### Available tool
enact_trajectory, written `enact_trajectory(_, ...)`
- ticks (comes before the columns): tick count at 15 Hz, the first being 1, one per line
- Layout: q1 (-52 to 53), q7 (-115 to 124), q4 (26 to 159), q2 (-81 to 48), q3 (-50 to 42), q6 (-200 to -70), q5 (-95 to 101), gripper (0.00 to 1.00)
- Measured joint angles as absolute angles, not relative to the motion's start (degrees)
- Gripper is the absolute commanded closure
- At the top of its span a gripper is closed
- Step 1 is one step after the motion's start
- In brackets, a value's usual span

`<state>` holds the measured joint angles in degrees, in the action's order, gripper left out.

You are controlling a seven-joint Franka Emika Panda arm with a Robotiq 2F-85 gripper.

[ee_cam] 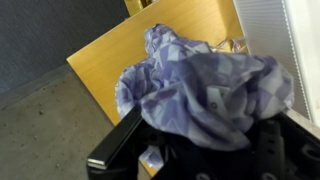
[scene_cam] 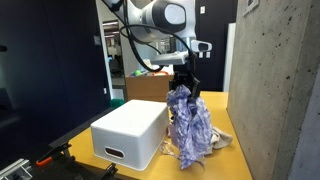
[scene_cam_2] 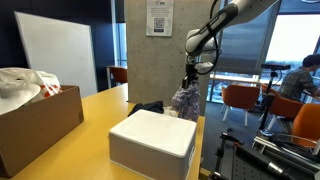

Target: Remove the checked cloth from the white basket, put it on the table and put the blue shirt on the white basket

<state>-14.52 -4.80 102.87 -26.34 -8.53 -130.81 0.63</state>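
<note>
The cloth's top is still hanging high above the wood, so next I will lower my gripper partway toward the tabletop beside the white basket and let go of the cloth's top there.
My gripper (scene_cam: 183,88) is shut on the checked cloth (scene_cam: 192,125), a blue-and-white piece that hangs from the jaws down to the wooden table (scene_cam: 225,110), beside the white basket (scene_cam: 130,130). Both show in the other exterior view too: gripper (scene_cam_2: 188,86), cloth (scene_cam_2: 184,103), basket (scene_cam_2: 155,140). In the wrist view the cloth (ee_cam: 200,85) bunches between my fingers (ee_cam: 195,140) over the table's corner (ee_cam: 110,55). A dark garment, probably the blue shirt (scene_cam_2: 150,107), lies on the table behind the basket.
A cardboard box (scene_cam_2: 35,120) with white material stands at one end of the table; it also shows behind the basket (scene_cam: 150,85). A concrete pillar (scene_cam: 275,80) stands close beside the table. Orange chairs (scene_cam_2: 240,100) stand beyond it.
</note>
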Motion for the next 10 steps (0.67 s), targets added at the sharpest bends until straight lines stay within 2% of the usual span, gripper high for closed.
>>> enact_trajectory(6,-14.8,-5.5,99.3,-40.2,-6.7,-135.7,-1.7,1.0)
enact_trajectory(7,-14.8,-5.5,98.2,-42.4,-6.3,-136.6,-1.7,0.97)
enact_trajectory(8,-14.8,-5.6,97.2,-44.2,-5.9,-137.3,-1.7,0.73)
enact_trajectory(10,-14.8,-5.7,95.9,-45.7,-5.5,-138.5,-1.7,0.68)
